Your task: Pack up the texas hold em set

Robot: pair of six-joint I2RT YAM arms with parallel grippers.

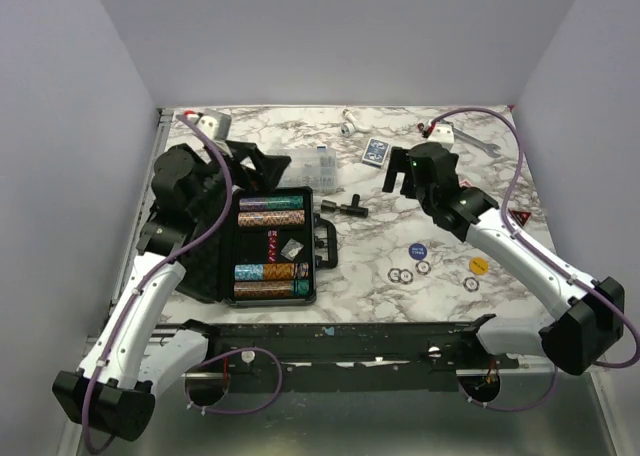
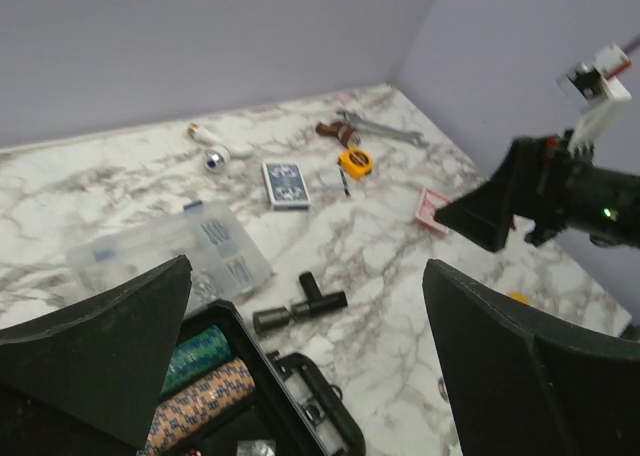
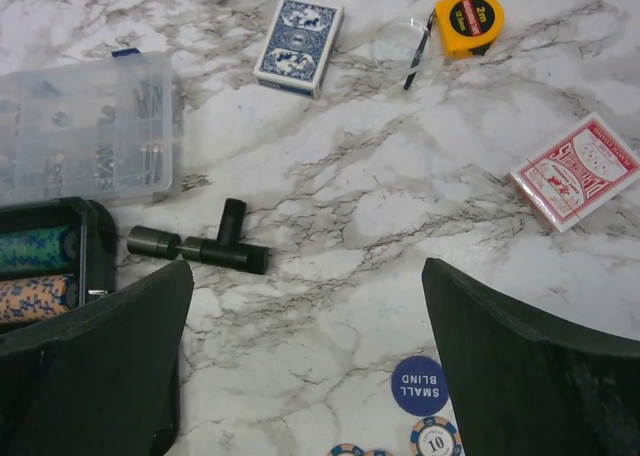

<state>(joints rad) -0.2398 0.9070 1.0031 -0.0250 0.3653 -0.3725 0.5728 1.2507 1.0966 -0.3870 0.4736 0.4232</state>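
Note:
My right gripper swings to the right in the top view next, turns and lowers over the red deck (image 3: 575, 171), because the deck lies at an angle to the gripper's open fingers.
The black case (image 1: 325, 244) lies open at the left with rows of multicoloured chips (image 1: 270, 216) in it. My left gripper (image 1: 255, 166) hovers open and empty above its far edge; its wrist view shows the case handle (image 2: 310, 396) and chips (image 2: 200, 376) below. My right gripper (image 1: 403, 184) is open and empty above bare table. The blue deck (image 3: 298, 45), the red deck (image 3: 575, 171), the blue "small blind" button (image 3: 419, 385) and a loose chip (image 3: 434, 438) lie on the table. A yellow button (image 1: 479, 266) and more loose chips (image 1: 402, 274) lie at front right.
A clear plastic compartment box (image 1: 315, 164) stands just beyond the case. A black T-shaped pipe piece (image 3: 200, 244) lies beside the case handle. A yellow tape measure (image 3: 470, 23), a wrench (image 2: 385, 129) and small white parts (image 2: 210, 138) lie at the back.

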